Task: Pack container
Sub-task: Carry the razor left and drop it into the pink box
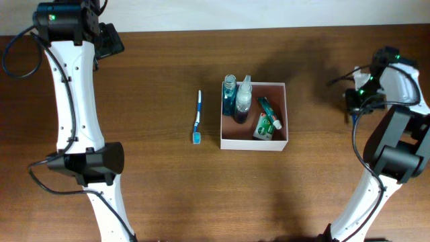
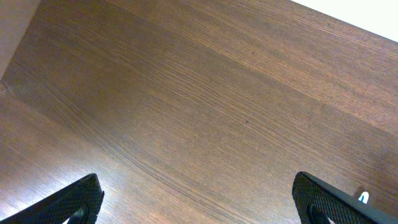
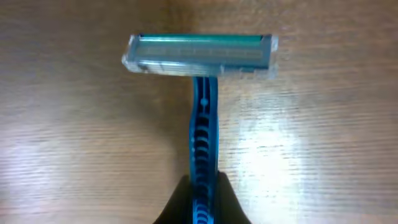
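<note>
The razor (image 3: 200, 55) rises in my right gripper next and swings for release above the container between the bottles and green toothpaste tube, where its bare bottom shows.
The container (image 1: 282, 142), a square white box with a pinkish-brown inside, stands at the table's middle. It holds two bottles (image 1: 236, 99) and a green toothpaste tube (image 1: 267, 119). A blue toothbrush (image 1: 197, 118) lies on the table left of it. My right gripper (image 3: 202, 186) is shut on the blue handle of a disposable razor (image 3: 200, 55), at the far right of the table (image 1: 355, 101). The razor head points away from the camera, above the wood. My left gripper (image 2: 196, 199) is open and empty at the far left back (image 1: 107, 40).
The brown wooden table (image 1: 154, 188) fills the views. The toothbrush tip shows at the lower right edge of the left wrist view (image 2: 364, 198). The white arm links stand at the left (image 1: 74, 101) and right (image 1: 396, 141) sides.
</note>
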Controlling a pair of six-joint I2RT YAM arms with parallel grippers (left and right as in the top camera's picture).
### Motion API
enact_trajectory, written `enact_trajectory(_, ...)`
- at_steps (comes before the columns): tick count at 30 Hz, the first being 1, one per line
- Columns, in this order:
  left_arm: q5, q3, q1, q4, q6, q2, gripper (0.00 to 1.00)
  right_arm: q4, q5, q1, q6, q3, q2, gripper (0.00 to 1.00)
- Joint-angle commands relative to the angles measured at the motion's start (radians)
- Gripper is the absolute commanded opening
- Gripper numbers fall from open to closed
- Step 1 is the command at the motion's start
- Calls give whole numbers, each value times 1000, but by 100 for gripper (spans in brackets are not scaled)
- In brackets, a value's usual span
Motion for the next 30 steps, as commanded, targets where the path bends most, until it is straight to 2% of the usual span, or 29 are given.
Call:
enact_trajectory(1,0,-5,6,0,-9,4,99,-71,-94,2,35,136,3,4)
enact_trajectory(7,0,-5,6,0,-10,4,99,-293,-237,61,87,385,3,4)
enact_trajectory(13,0,-5,6,0,-9,4,99,-454,-254,209,87,552,3,4)
enact_trajectory(19,0,-5,6,-2,-10,4,99,-486,-254,377,114,562,3,4)
enact_trajectory(22,0,-5,6,-4,-9,4,99,-488,-252,440,129,559,3,8)
enact_trajectory(30,0,-5,6,-16,-9,4,99,-515,-250,526,250,549,3,12)
